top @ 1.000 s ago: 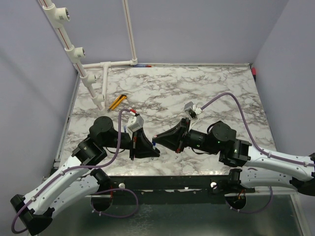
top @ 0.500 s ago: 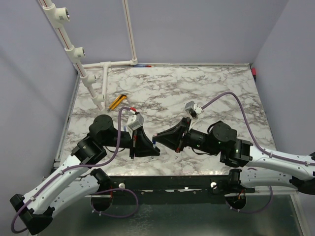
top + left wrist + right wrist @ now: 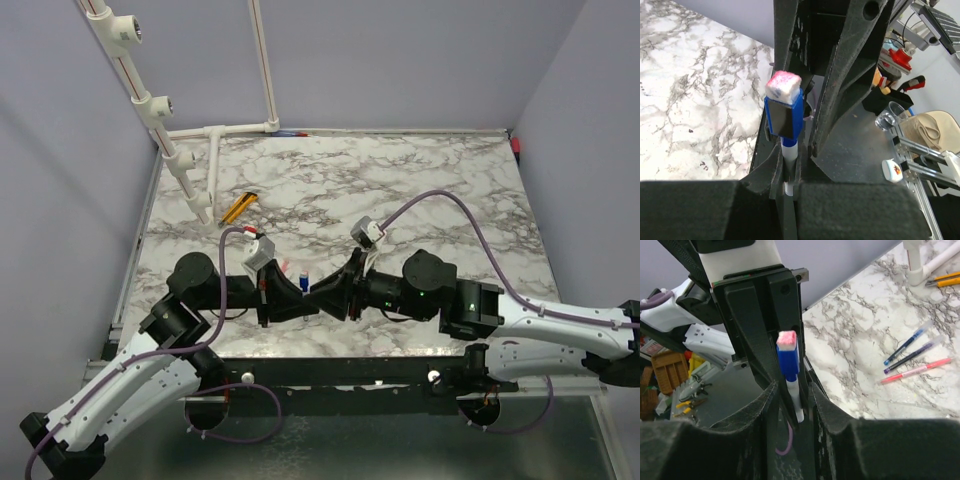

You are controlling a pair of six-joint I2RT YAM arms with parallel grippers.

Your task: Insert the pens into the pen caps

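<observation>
The left gripper should turn downward and go down to the marble (image 3: 294, 272) beside the red-pink pen and let go of the whitish pen, because that spot is below the gripper.
My left gripper (image 3: 789, 165) is shut on a whitish pen (image 3: 788, 150) that stands upright. Its upper end carries a blue sleeve (image 3: 785, 116) topped by a pink-white block. My right gripper (image 3: 792, 395) faces it head-on; its jaws stand apart on either side of the pen (image 3: 796, 400) without pressing it. In the top view both grippers meet near the table's front edge, left (image 3: 298, 303) and right (image 3: 322, 294). Three more pens lie loose on the marble: a blue one (image 3: 905, 344), a dark one (image 3: 912, 355) and a red-pink one (image 3: 915, 371). No loose pen caps show.
A yellow-and-black flat tool (image 3: 238, 207) lies at the back left beside a white pipe frame (image 3: 215, 170). The table's front edge (image 3: 330, 350) runs just below the grippers. Purple cables loop over both arms.
My right gripper's jaws have parted from shut. Both grippers have shifted a little left and toward the front edge, still meeting tip to tip.
</observation>
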